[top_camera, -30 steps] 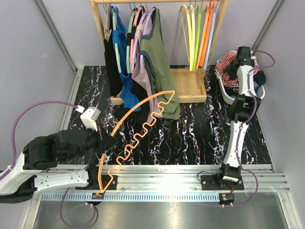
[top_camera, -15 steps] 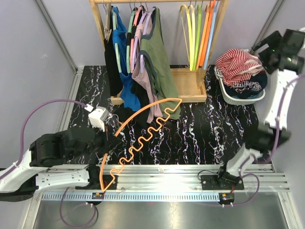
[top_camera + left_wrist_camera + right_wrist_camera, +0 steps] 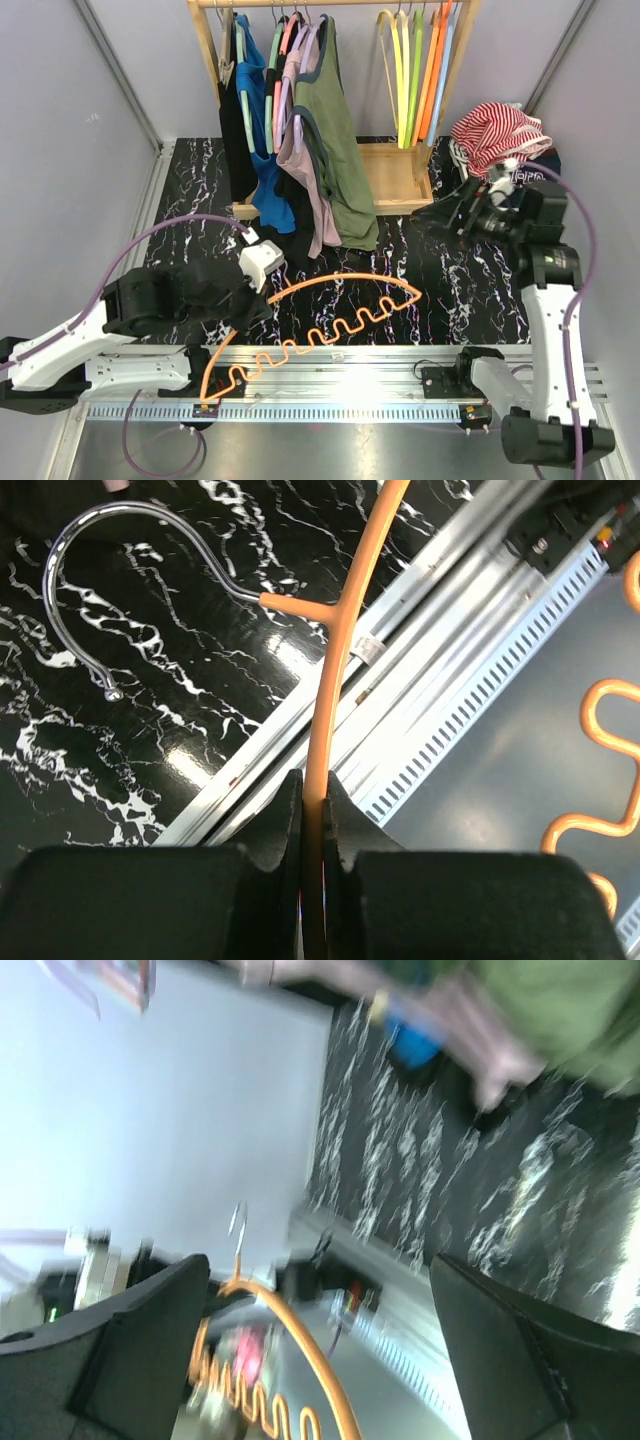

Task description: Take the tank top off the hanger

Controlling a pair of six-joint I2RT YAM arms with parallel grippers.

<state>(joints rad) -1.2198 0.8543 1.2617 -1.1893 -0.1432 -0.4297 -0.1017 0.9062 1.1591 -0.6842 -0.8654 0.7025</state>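
The robot's right gripper will move back and to the left in the top view onto the hanger's loose end [image 3: 406, 286], because only the left gripper holds the orange hanger [image 3: 340, 277].
My left gripper [image 3: 243, 318] is shut on the thin upper bar of an orange hanger [image 3: 340, 277], which lies tilted low over the table's near edge. In the left wrist view the jaws [image 3: 314, 790] pinch that hanger's bar [image 3: 335, 650] below its metal hook [image 3: 70, 550]. The hanger is bare, with no tank top on it. A red-and-white striped garment [image 3: 495, 130] lies heaped at the back right, apart from both grippers. My right gripper [image 3: 450, 212] hangs open and empty over the table's right side. Its blurred wrist view looks between the wide jaws [image 3: 320, 1350] at the orange hanger [image 3: 262, 1300].
A wooden rack stands at the back on a wooden base [image 3: 395, 180]. Several garments hang on it, among them a green one [image 3: 335, 130]. Several bare coloured hangers [image 3: 415, 70] hang on its right end. An aluminium rail [image 3: 380, 365] runs along the near edge.
My right arm swung from the striped heap up toward the table's middle, and its jaws opened wide. My left arm moved right, and the hanger tipped flatter.
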